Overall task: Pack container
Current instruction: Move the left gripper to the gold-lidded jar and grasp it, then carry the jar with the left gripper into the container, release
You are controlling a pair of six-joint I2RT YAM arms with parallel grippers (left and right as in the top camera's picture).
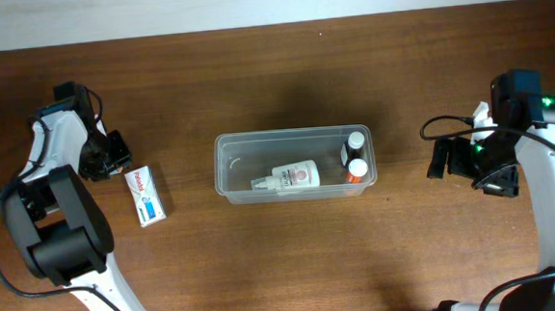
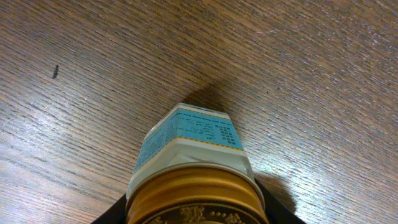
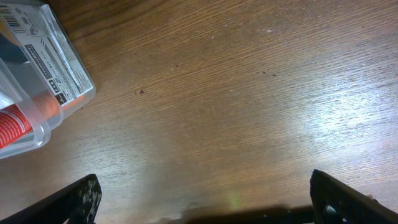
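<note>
I should lift my left gripper past the box next, then lower it and let go of the jar on the container's bottom beyond the white bottle (image 1: pixel 288 177), because that strip is empty.
The clear plastic container (image 1: pixel 293 137) stands mid-table. It holds a white bottle (image 1: pixel 288 177) lying down and two small bottles (image 1: pixel 355 141) (image 1: pixel 356 169) at its right end. My left gripper (image 1: pixel 107 154) is at the far left. In the left wrist view it (image 2: pixel 196 214) is shut on a jar (image 2: pixel 193 146) with a gold lid and a blue label, low over the wood. My right gripper (image 1: pixel 449 157) is right of the container, open and empty (image 3: pixel 208 205). The container's corner (image 3: pixel 68 68) shows in the right wrist view.
A small white and blue box (image 1: pixel 147 195) lies flat on the table just right of my left gripper, between it and the container. The wall runs along the table's far edge.
</note>
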